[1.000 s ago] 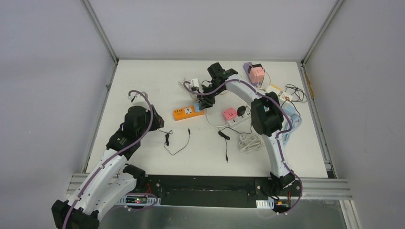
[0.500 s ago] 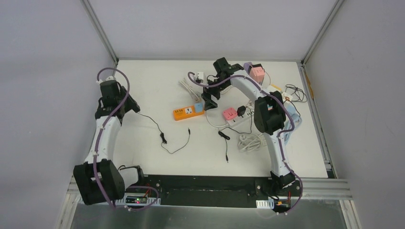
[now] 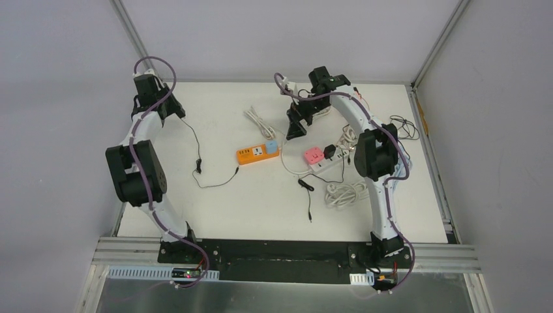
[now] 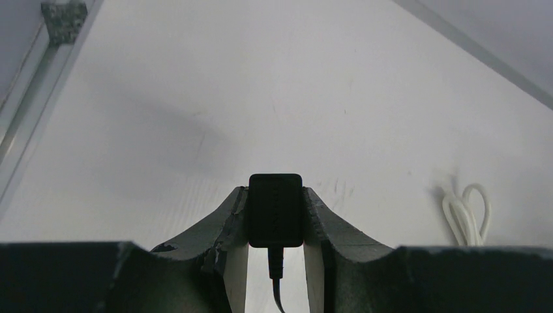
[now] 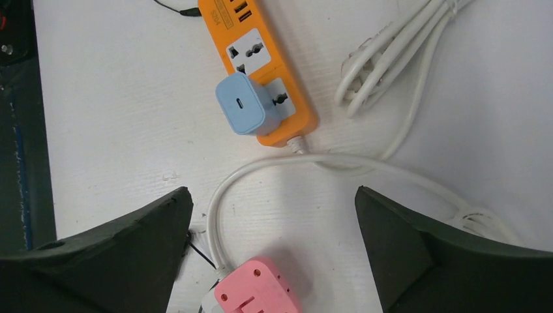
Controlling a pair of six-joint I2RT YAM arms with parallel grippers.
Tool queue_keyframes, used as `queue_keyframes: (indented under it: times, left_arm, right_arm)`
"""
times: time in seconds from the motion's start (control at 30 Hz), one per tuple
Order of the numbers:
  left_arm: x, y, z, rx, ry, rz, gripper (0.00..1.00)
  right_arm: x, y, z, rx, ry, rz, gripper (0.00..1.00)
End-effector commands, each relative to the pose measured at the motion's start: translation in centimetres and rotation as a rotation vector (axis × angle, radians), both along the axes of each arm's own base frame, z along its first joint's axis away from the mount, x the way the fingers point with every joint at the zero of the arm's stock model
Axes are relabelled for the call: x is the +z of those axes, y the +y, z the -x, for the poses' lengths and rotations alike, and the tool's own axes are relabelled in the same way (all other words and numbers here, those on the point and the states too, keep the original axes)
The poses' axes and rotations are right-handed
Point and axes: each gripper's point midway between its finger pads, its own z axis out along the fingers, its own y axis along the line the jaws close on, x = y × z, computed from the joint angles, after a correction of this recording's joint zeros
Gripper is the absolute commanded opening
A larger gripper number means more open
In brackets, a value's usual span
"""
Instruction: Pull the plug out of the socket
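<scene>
The small black plug [image 4: 275, 208] goes down with my left gripper onto the bare table near its far corner next for release, as that spot is clear of power strips.
My left gripper [image 4: 275, 193] is shut on a small black plug [image 4: 275, 208], whose thin black cable hangs down between the fingers. In the top view this gripper [image 3: 175, 109] is raised at the table's back left corner. The cable [image 3: 195, 150] trails from it towards the orange power strip [image 3: 257, 154], and its other end lies loose beside the strip. A light blue charger [image 5: 244, 104] is plugged into the orange strip [image 5: 242, 39]. My right gripper [image 5: 272, 190] is open and empty, above the table between the orange strip and a pink socket block [image 5: 257, 290].
A white power strip [image 3: 326, 164] carries the pink block [image 3: 313, 155] and a black plug [image 3: 330, 152]. White cable bundles lie at the back [image 3: 255, 119] and front right [image 3: 342, 192]. A loose black lead [image 3: 306, 195] and more cables [image 3: 403, 127] lie on the right.
My left arm swung from the middle of the table's left side to the back left corner, carrying the black plug and dragging its cable. My right gripper opened and drew back from the orange strip.
</scene>
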Motion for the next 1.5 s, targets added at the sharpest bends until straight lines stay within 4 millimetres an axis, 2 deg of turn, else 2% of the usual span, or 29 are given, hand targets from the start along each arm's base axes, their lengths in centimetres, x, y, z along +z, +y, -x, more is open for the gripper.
queue_keyframes:
  times: [0.0, 0.13, 0.3, 0.43, 0.53, 0.6, 0.67, 0.77, 0.83, 0.93, 1.1, 1.13, 1.23, 1.33, 1.47]
  left_arm:
    - [5.7, 3.1, -5.3, 0.048, -0.178, -0.129, 0.04]
    - [5.5, 4.8, -8.3, 0.063, -0.164, -0.194, 0.08]
    - [0.3, 5.1, -10.5, 0.035, -0.063, -0.165, 0.12]
    - [-3.2, 5.0, -11.5, 0.027, -0.003, -0.111, 0.21]
    - [-5.1, 4.4, -12.0, 0.012, 0.027, -0.062, 0.24]
    - [-5.5, 4.4, -12.0, 0.016, 0.034, -0.045, 0.27]
    - [-5.7, 4.2, -11.9, 0.020, 0.041, -0.036, 0.37]
    - [-5.2, 4.3, -11.3, 0.033, 0.053, -0.034, 0.62]
    - [-4.0, 4.4, -10.7, 0.043, 0.051, -0.042, 0.78]
    - [-1.6, 4.1, -9.6, 0.042, 0.025, -0.049, 0.90]
    - [2.5, 3.2, -6.3, 0.023, -0.019, -0.071, 0.95]
    - [4.0, 2.7, -5.4, 0.015, -0.045, -0.072, 0.96]
    - [6.1, 0.8, -2.9, -0.033, -0.099, -0.036, 0.99]
    - [7.5, -1.5, 0.0, -0.069, -0.178, 0.036, 0.99]
    - [7.5, -5.3, 4.3, -0.128, -0.236, 0.240, 0.99]
  right_arm:
    - [4.3, -0.9, 1.2, -0.037, 0.037, -0.056, 1.00]
    - [3.6, -1.8, 1.0, -0.069, 0.080, -0.046, 1.00]
    - [3.0, -2.3, 0.8, -0.090, 0.108, -0.043, 0.99]
    - [2.7, -2.6, 0.5, -0.099, 0.116, -0.041, 0.99]
    - [2.3, -2.9, 0.5, -0.106, 0.122, -0.031, 0.99]
    - [2.1, -2.9, 0.7, -0.107, 0.131, -0.029, 0.99]
    - [2.0, -2.9, 0.8, -0.108, 0.138, -0.028, 0.99]
    - [1.9, -2.9, 1.0, -0.110, 0.146, -0.026, 0.99]
    - [1.9, -2.9, 1.0, -0.111, 0.151, -0.026, 0.98]
    - [2.0, -2.9, 1.1, -0.112, 0.153, -0.029, 0.99]
    - [2.6, -2.7, 1.4, -0.107, 0.156, -0.045, 0.98]
    - [2.8, -2.6, 1.5, -0.105, 0.161, -0.053, 0.98]
    - [3.3, -2.3, 2.0, -0.098, 0.183, -0.080, 0.98]
    - [3.7, -2.0, 2.5, -0.098, 0.210, -0.107, 0.98]
    - [4.2, -1.6, 2.8, -0.109, 0.235, -0.121, 0.98]
